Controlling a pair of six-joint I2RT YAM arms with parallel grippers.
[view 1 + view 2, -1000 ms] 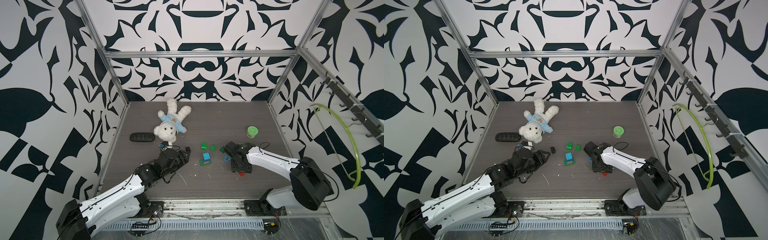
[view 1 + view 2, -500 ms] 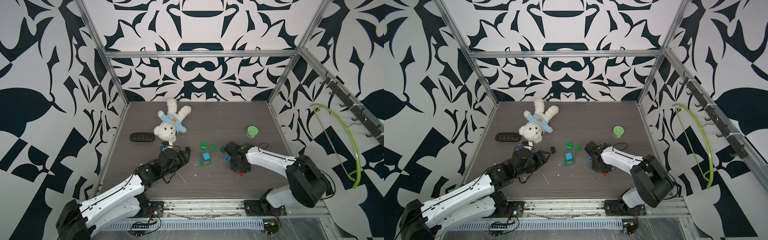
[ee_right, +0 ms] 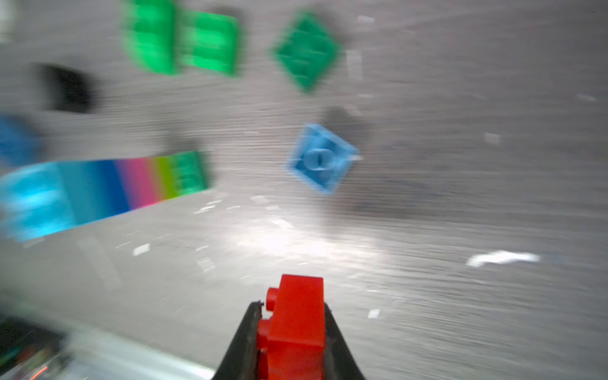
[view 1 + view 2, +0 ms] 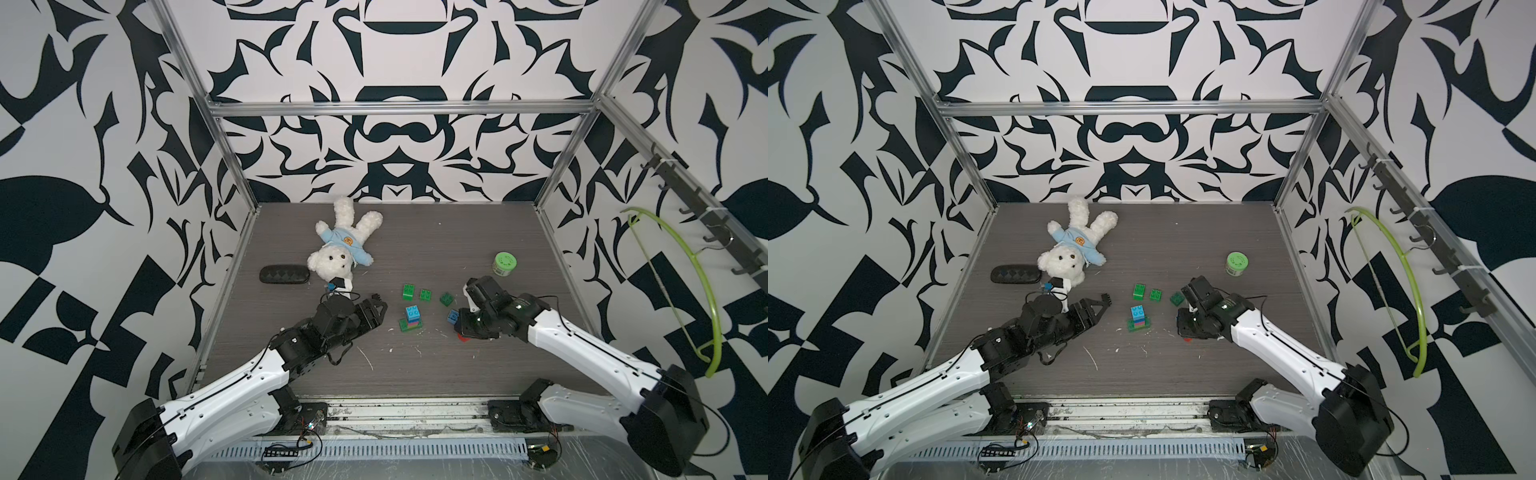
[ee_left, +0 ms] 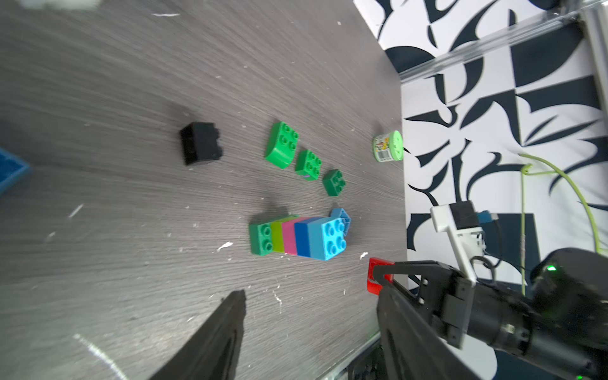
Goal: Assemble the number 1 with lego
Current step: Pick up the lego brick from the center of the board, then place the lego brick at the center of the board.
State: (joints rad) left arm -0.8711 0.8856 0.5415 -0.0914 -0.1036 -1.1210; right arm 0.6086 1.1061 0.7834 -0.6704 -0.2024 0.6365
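Note:
I need to swing my right gripper past the lego stack point(image 4: 411, 319) next, then lower it and let go of the red brick on the tabletop by the long white scrap, which is bare.
A lego stack point(image 4: 411, 319) point(image 4: 1138, 318) point(image 5: 296, 238) of green, lime, pink, blue and light blue bricks stands mid-table. Three loose green bricks point(image 4: 425, 294) point(image 5: 307, 164) lie just behind it. A light blue brick point(image 4: 452, 316) point(image 3: 322, 158) lies to its right, and a black brick point(image 5: 200, 143) to its left. My right gripper point(image 4: 461, 332) point(image 3: 291, 306) is shut on a red brick point(image 3: 296, 316) point(image 5: 378, 276), low over the table right of the stack. Left of the stack, my left gripper point(image 4: 376, 309) point(image 5: 311, 292) is open and holds nothing.
A white teddy bear point(image 4: 343, 249) and a black case point(image 4: 284, 274) lie at the back left. A green-lidded jar point(image 4: 504, 264) stands at the back right. A lime hanger point(image 4: 702, 291) hangs on the right wall. White scraps dot the table.
My right gripper has shut on the red brick and carried it left, closer to the stack. The left gripper's jaws have spread a little wider.

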